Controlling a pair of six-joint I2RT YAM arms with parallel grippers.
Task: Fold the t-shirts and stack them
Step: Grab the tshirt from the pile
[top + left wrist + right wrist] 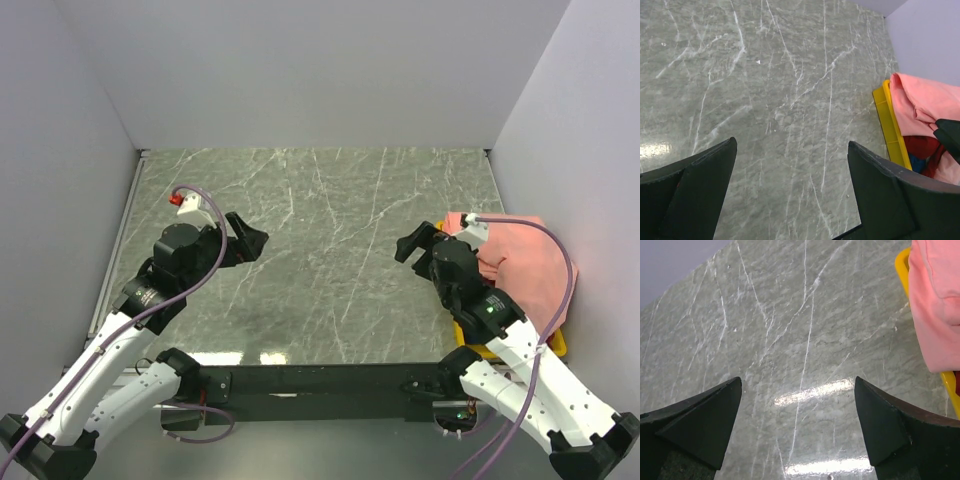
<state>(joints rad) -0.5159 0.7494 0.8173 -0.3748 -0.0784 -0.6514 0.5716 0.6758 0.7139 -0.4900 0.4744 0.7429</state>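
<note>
My right gripper moves to the right in the top view next, then down to close on the pink shirt's middle (502,248), because the pink shirt tops the bin (556,343).
A salmon-pink t-shirt (525,262) lies crumpled on top of a yellow bin (556,343) at the right edge of the table. In the left wrist view the pink shirt (925,102) covers a deep red shirt (921,147) and a bit of dark blue cloth (919,163) in the bin (890,125). The pink shirt also shows in the right wrist view (937,305). My left gripper (250,238) is open and empty over the table's left half. My right gripper (412,243) is open and empty just left of the bin.
The grey marble table (330,230) is walled on three sides by pale panels (300,70). The yellow bin's rim shows in the right wrist view (902,265). A red-tipped fitting (177,199) sits on the left arm's cable.
</note>
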